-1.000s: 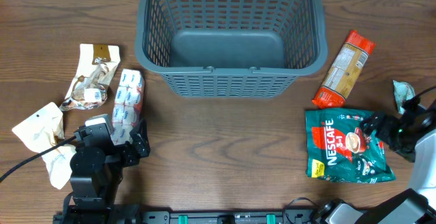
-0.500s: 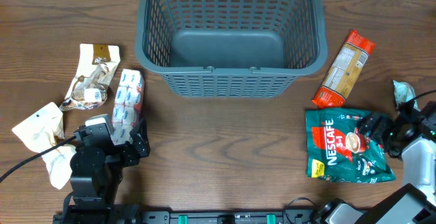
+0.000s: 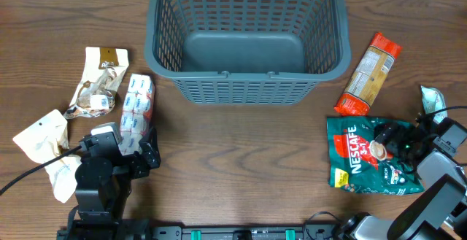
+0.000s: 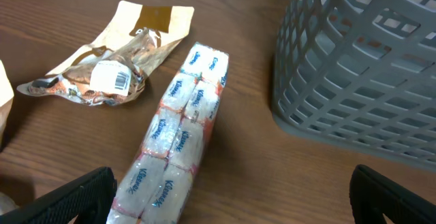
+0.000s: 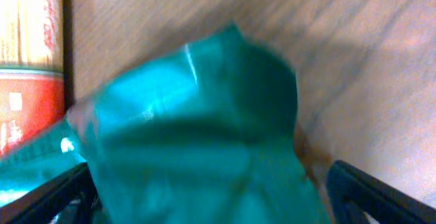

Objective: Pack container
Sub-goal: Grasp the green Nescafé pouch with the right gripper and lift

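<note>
The green Nescafé bag's far corner [image 5: 214,139] already stands between my right gripper's open fingers, so next the gripper stays low and draws them together onto it.
The dark grey slotted basket [image 3: 248,87] stands empty at the back middle; its wall shows in the left wrist view [image 4: 361,67]. A green Nescafé bag [image 3: 361,160] lies at the right. My right gripper [image 3: 390,138] is low over the bag's upper right part, open, with the bag's corner [image 5: 197,135] between its fingers [image 5: 211,203]. My left gripper [image 3: 139,151] rests open at the front left, at the near end of a Kleenex tissue pack [image 3: 135,109]. In the left wrist view the pack [image 4: 180,135] lies just ahead of the open fingers [image 4: 231,203].
An orange-red packet [image 3: 368,72] lies right of the basket, also at the left of the right wrist view [image 5: 27,60]. A brown-and-cream packet [image 3: 98,87] and a cream pouch [image 3: 44,141] lie at the left. A small packet [image 3: 432,98] sits at the right edge.
My right gripper has moved left and onto the Nescafé bag's upper right part. The left arm and all packets have stayed put.
</note>
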Available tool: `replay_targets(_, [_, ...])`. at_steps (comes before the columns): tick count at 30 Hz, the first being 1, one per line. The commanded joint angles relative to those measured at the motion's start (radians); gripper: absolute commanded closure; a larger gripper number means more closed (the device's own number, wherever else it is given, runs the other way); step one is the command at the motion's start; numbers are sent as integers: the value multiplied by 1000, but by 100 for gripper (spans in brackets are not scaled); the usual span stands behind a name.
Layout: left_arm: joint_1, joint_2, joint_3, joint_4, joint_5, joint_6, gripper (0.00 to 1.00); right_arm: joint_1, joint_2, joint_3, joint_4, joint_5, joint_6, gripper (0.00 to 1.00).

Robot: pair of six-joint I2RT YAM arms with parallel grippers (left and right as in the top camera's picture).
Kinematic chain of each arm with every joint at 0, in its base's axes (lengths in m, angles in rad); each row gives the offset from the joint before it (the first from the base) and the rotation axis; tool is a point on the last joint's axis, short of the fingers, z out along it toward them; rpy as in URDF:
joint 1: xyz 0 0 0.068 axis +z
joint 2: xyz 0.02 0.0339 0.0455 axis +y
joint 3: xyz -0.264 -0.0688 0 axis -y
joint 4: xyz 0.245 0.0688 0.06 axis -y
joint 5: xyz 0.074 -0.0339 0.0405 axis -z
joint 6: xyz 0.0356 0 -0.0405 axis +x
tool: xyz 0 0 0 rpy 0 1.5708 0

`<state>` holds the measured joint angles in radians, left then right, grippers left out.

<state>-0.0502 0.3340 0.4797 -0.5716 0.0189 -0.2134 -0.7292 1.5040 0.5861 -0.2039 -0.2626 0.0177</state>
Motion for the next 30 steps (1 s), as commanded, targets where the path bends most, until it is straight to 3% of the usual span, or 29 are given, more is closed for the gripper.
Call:
replay_targets(1, [-4, 5, 22, 4, -9, -6, 1, -3, 102, -77, 0, 26, 80, 14])
replay_targets(4, [-4, 5, 22, 4, -9, -6, 1, -3, 119, -79, 6, 26, 80, 38])
replay_targets(7, [-4, 5, 22, 4, -9, -6, 1, -3, 119, -78, 16, 18, 83, 51])
replay_targets(9, [-4, 5, 22, 4, -9, -6, 1, -3, 119, -78, 17, 18, 83, 68])
replay_targets(11, [-4, 5, 22, 4, -9, -6, 1, -3, 119, -78, 16, 18, 85, 93])
replay_targets(12, [-4, 5, 22, 4, -9, -6, 1, -3, 118, -78, 16, 18, 95, 98])
replay_targets(20, [-4, 5, 22, 4, -12, -6, 1, -3, 54, -68, -9, -19, 121, 99])
replay_targets(30, [-4, 5, 22, 4, -12, -6, 1, -2, -235, -11, -130, -34, 151, 99])
